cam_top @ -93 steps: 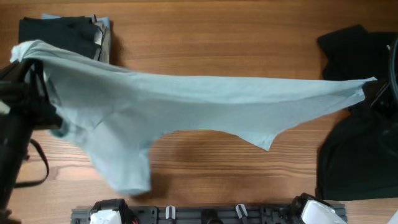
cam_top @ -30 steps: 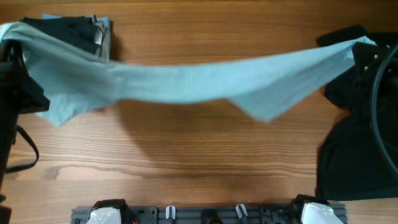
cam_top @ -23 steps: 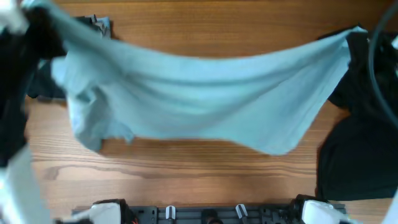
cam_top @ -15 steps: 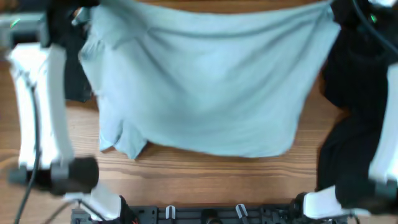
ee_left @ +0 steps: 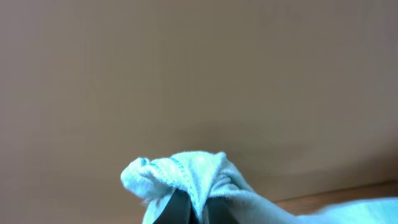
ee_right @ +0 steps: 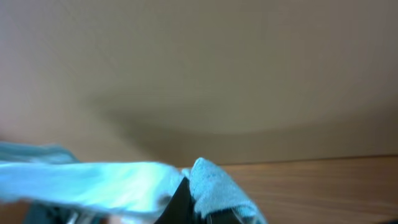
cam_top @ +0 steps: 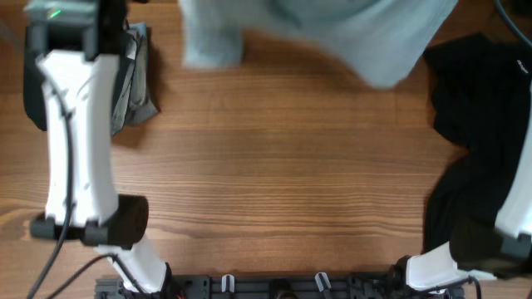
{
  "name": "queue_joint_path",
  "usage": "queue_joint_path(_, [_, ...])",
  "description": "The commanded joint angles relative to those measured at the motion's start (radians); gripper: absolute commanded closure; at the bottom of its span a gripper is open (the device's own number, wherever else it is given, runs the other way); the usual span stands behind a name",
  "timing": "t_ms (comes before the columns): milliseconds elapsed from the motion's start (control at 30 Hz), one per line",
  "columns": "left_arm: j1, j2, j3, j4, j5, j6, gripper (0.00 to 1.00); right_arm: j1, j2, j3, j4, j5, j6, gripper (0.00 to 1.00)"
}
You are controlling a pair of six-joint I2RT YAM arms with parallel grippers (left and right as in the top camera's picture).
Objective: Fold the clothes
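The robot's right gripper needs to go back and down to the open, clear wood beside the black garments and let go of the shirt's corner, because that space is below and back from it.
The pale light-blue T-shirt [cam_top: 332, 33] hangs at the far edge of the table, and only its lower part shows at the top of the overhead view. My left gripper [ee_left: 198, 211] is shut on a bunched hem of it [ee_left: 180, 174], held up in front of a plain wall. My right gripper [ee_right: 199, 211] is shut on another corner of the shirt [ee_right: 214, 183], which stretches away to the left. Both grippers lie past the top edge of the overhead view. Only the white left arm [cam_top: 79, 124] and part of the right arm [cam_top: 511, 224] show there.
A heap of black garments [cam_top: 470, 133] lies along the right side of the wooden table [cam_top: 274, 183]. A folded stack of dark and grey clothes [cam_top: 133, 79] sits at the back left, partly behind the left arm. The arm bases stand at the near edge.
The shirt was stretched between the grippers high over the table's middle. Both arms have swung it up and toward the far edge, so most of it has left the overhead view.
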Motion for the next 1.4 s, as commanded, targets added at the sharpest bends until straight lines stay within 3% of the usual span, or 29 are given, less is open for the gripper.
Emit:
queue_joint_path(0, [0.033, 0.017, 0.008, -0.126, -0.074, 0.012, 0.96, -0.001, 0.009, 0.000, -0.083, 0.098, -0.088, 0.96])
queue_joint_path(433, [0.055, 0.371, -0.035, -0.572, -0.035, 0.011, 0.96, 0.041, 0.346, -0.018, -0.547, 0.125, -0.168, 0.96])
queue_joint_path(833, [0.056, 0.377, -0.038, -0.914, -0.050, 0.011, 0.96, 0.046, 0.365, -0.018, -0.827, 0.304, -0.160, 0.96])
queue_joint_path(1100, [0.055, 0.360, -0.076, -0.914, -0.038, -0.029, 0.96, 0.050, 0.362, -0.023, -0.829, 0.305, -0.161, 0.95])
queue_joint_path(1367, [0.062, 0.162, -0.387, -0.913, -0.040, -0.025, 0.96, 0.088, 0.314, -0.024, -0.829, 0.303, -0.161, 0.96])
